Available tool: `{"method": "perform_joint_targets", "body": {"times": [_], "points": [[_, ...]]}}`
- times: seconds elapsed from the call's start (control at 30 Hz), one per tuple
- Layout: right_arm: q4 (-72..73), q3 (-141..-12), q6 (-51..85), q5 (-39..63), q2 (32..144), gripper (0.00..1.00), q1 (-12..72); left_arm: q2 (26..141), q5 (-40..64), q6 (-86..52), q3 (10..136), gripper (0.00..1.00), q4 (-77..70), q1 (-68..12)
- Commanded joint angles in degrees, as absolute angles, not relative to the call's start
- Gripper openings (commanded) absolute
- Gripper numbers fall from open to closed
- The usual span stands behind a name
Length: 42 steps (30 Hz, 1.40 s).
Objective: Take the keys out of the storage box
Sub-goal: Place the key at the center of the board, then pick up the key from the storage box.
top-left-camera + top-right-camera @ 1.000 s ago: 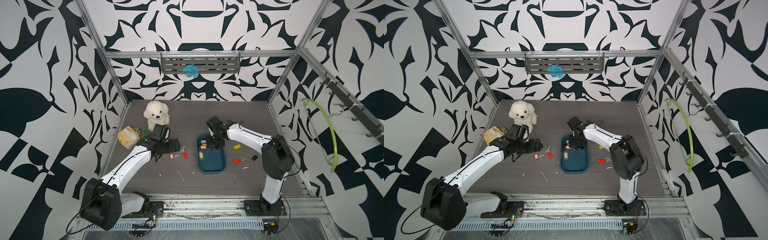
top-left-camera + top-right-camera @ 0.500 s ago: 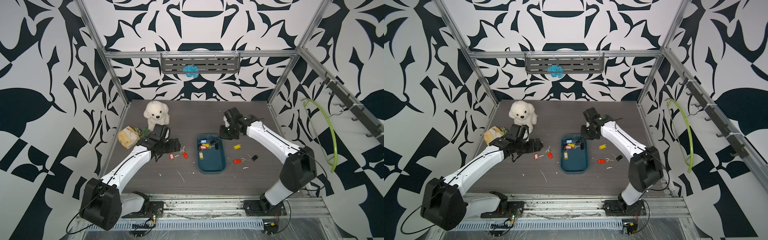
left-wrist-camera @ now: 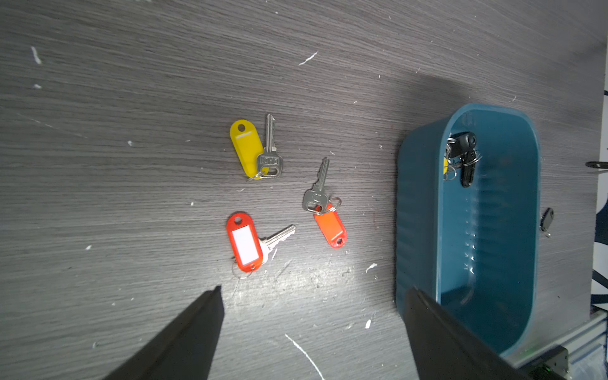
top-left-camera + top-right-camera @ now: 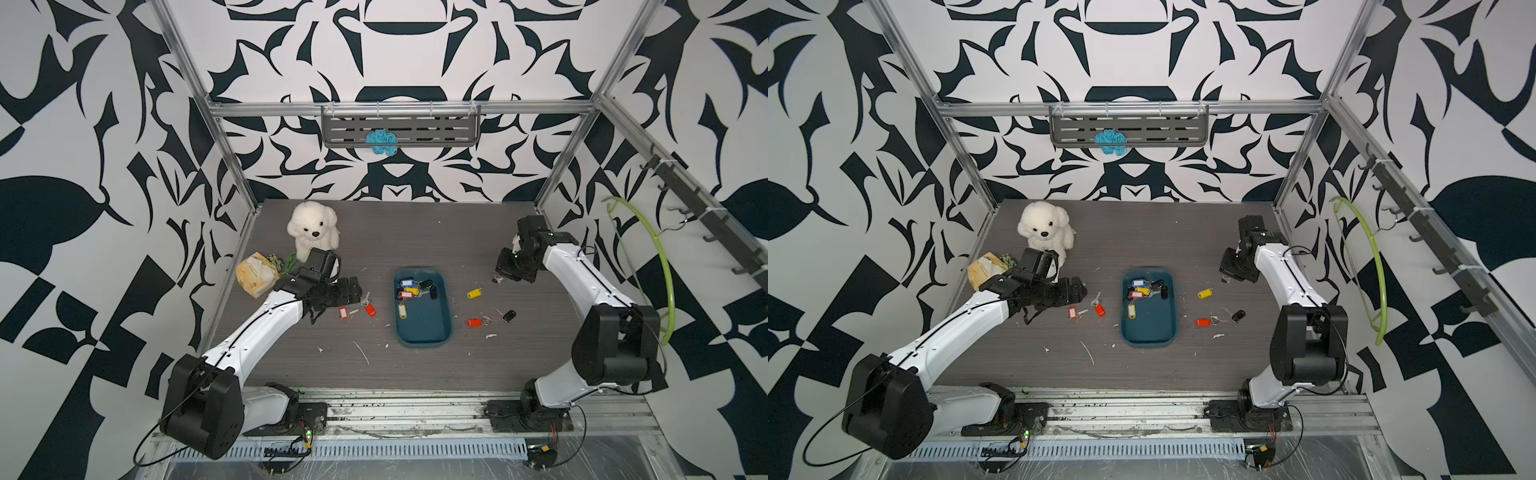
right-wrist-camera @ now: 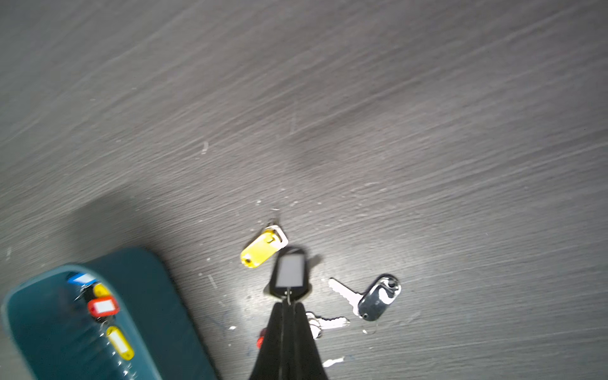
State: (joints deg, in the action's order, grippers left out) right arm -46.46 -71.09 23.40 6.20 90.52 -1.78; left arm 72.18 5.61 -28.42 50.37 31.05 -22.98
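Note:
The right gripper moves down next to the bare tabletop below it, beside the yellow-tagged key, and releases the ring there, clear of the other keys.
The teal storage box [image 4: 424, 330] sits mid-table and shows in both top views; a cluster of tagged keys [image 4: 413, 288] and one yellow-tagged key [image 4: 402, 311] lie inside it. My right gripper [image 5: 287, 304] hangs right of the box, shut on the ring of a black-tagged key [image 5: 289, 274]. Below it lie a yellow-tagged key [image 5: 258, 251] and a black fob key [image 5: 378, 297]. My left gripper [image 3: 314, 291] is open and empty, left of the box wall [image 3: 418, 214], near a yellow-tagged key [image 3: 246, 149] and two red-tagged keys [image 3: 244, 243].
A white plush dog [image 4: 312, 228] and a yellow packet [image 4: 255, 274] stand at the back left behind my left arm. A grey slotted shelf [image 4: 401, 126] hangs on the back wall. A green hoop [image 4: 660, 266] hangs on the right wall.
My right arm has swung from over the box to the right and back, carrying the black-tagged key out. The left arm has stayed still.

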Motion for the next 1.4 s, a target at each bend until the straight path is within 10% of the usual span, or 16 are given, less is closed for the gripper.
{"method": "perform_joint_targets", "body": {"times": [0.0,0.3,0.4,0.53,1.37], "points": [[-45.0,-69.5,23.4,6.0,92.0,0.0,-3.3,72.6,6.7,-27.4,51.3,0.93,30.9,-22.9],[-43.4,-67.4,24.4,4.1,95.3,0.03,-4.9,74.7,7.5,-27.4,51.5,0.93,30.9,-23.0],[-43.4,-66.9,24.3,5.1,95.0,0.4,-4.9,74.9,7.6,-27.4,51.5,0.93,30.9,-23.3],[-43.5,-66.3,24.7,4.6,92.2,0.56,-5.0,75.0,7.6,-27.3,51.6,0.93,31.0,-23.5],[-46.5,-50.0,21.5,10.9,59.8,0.44,-4.9,96.5,-4.7,-32.3,84.2,0.86,42.4,-51.1]]}}
